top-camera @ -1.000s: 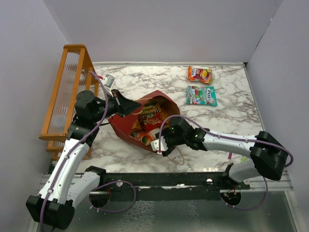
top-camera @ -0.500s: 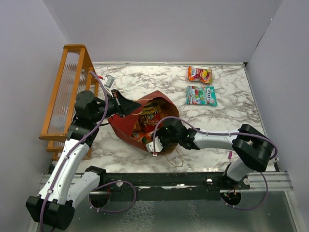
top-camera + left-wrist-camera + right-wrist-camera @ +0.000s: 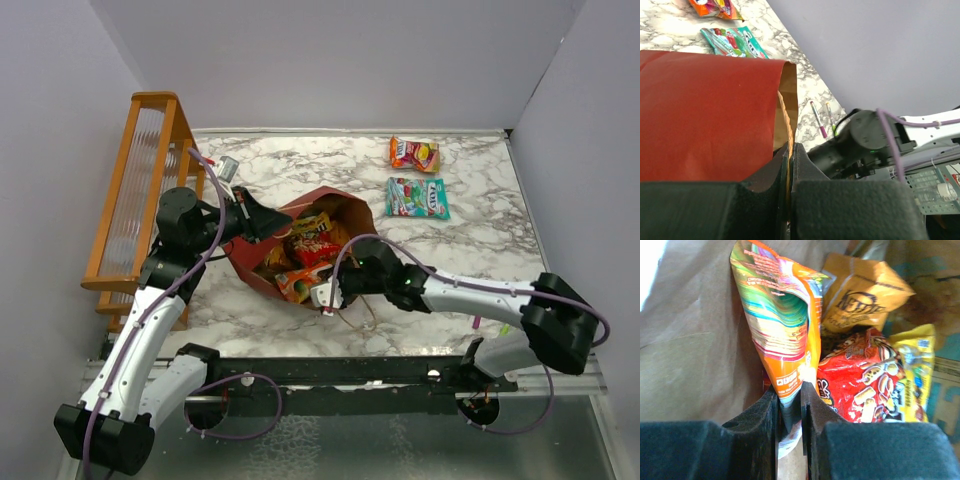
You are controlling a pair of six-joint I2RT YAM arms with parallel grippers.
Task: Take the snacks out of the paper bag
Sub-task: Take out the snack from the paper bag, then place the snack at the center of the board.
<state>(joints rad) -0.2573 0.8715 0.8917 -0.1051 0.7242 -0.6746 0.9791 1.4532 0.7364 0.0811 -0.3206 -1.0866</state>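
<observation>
My right gripper draws the orange packet out of the bag's opening next and carries it outward to release it over the teal packet [image 3: 417, 198], where snacks already lie.
The paper bag [image 3: 258, 264], dark red outside and brown inside, lies on its side with its mouth toward the right arm. My left gripper [image 3: 272, 222] is shut on the bag's twisted tan handle [image 3: 785, 117] at the upper rim and holds the mouth up. My right gripper [image 3: 789, 392] is inside the mouth, shut on the lower end of an orange snack packet [image 3: 782, 325]. Behind it lie a red packet [image 3: 860, 382], a yellow one [image 3: 915, 370] and a tan-orange one [image 3: 862, 297]. Two snacks lie outside: a red-orange packet [image 3: 414, 153] and a teal packet [image 3: 417, 198].
An orange wooden rack [image 3: 140, 190] stands along the left edge, just behind the left arm. A pink pen [image 3: 817, 120] and a green pen [image 3: 830, 117] lie near the right arm's base. The bag's loose lower handle [image 3: 362, 318] loops on the marble table [image 3: 300, 165].
The right gripper reached into the bag's mouth and its jaws closed on the orange packet. The left gripper kept its hold on the handle, and the bag's mouth shifted slightly.
</observation>
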